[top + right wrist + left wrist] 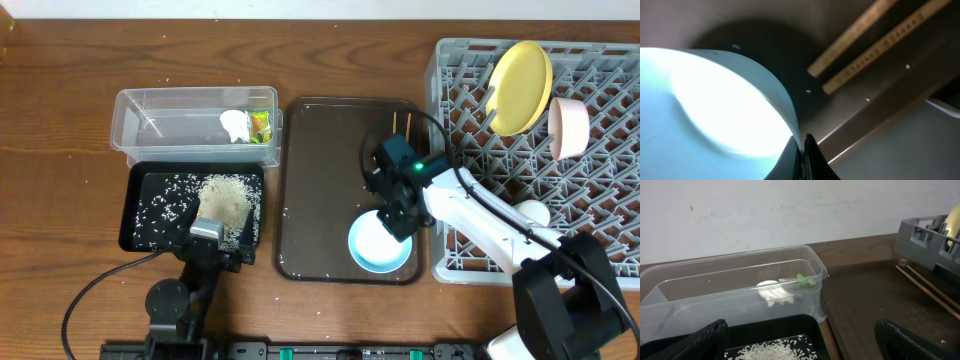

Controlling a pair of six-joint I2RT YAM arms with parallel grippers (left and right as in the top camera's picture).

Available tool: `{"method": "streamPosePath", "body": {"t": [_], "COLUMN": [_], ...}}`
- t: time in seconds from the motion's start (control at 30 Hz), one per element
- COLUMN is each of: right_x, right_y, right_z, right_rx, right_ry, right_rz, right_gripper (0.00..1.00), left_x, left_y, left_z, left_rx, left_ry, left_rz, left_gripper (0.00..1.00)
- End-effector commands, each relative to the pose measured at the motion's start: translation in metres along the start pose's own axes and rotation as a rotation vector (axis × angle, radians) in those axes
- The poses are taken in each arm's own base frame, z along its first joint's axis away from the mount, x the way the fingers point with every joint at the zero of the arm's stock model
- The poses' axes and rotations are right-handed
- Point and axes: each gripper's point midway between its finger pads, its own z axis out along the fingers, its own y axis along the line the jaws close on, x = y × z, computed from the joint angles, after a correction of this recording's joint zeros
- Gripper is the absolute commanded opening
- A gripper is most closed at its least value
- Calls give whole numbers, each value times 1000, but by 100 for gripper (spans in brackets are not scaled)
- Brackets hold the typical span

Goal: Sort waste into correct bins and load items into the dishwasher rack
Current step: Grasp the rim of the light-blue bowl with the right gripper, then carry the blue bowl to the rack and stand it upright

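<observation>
My right gripper will next lift the light blue bowl outward over the grey rack and then lower it there, since slots are empty beside the pink bowl.
The light blue bowl (379,243) sits on the dark brown serving tray (320,180), and my right gripper (398,222) is shut on its rim (802,142). Two chopsticks (401,124) lie at the tray's far side, also in the right wrist view (875,40). The yellow plate (520,87) and pink bowl (570,127) stand in the grey rack (600,180); a white cup (533,212) lies there too. The clear tub (190,125) holds the tissue (235,125) and wrapper (260,126). Rice (225,200) lies in the black tray (140,215). My left gripper (800,350) is open above the black tray.
The wooden table (60,120) surrounds everything. The rack stands right against the serving tray's right edge. The clear tub (740,285) stands just behind the black tray. A cable (100,285) runs from the left arm's base.
</observation>
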Motion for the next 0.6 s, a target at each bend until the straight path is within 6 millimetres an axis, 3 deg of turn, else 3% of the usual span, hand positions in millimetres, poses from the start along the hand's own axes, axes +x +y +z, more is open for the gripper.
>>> {"method": "streamPosePath", "body": {"t": [0.0,0.07,0.2,0.33,0.47,0.57], "right_x": [-32,-45,-45,-2,55,92], "right_y": [3,-14,-88,-176,-225,-247], "right_z": [-37,-62,-132,-225,-293,-318], "right_rx": [-26,25,290,704,1054,1255], "right_ry": [-139,-223,-431,-679,-798,-759], "right_rz": [98,214,528,851,1087,1179], "right_gripper": [1,1,1,1,1,1], "left_x": [15,15,15,15,15,15], "left_y": [-2,-2,-2,-2,-2,-2], "left_z": [2,2,2,2,2,2], "left_rx": [16,16,16,16,16,16], "left_ry": [36,36,36,36,36,36], "left_rz": [2,2,2,2,2,2], "left_gripper": [95,95,95,95,95,95]}}
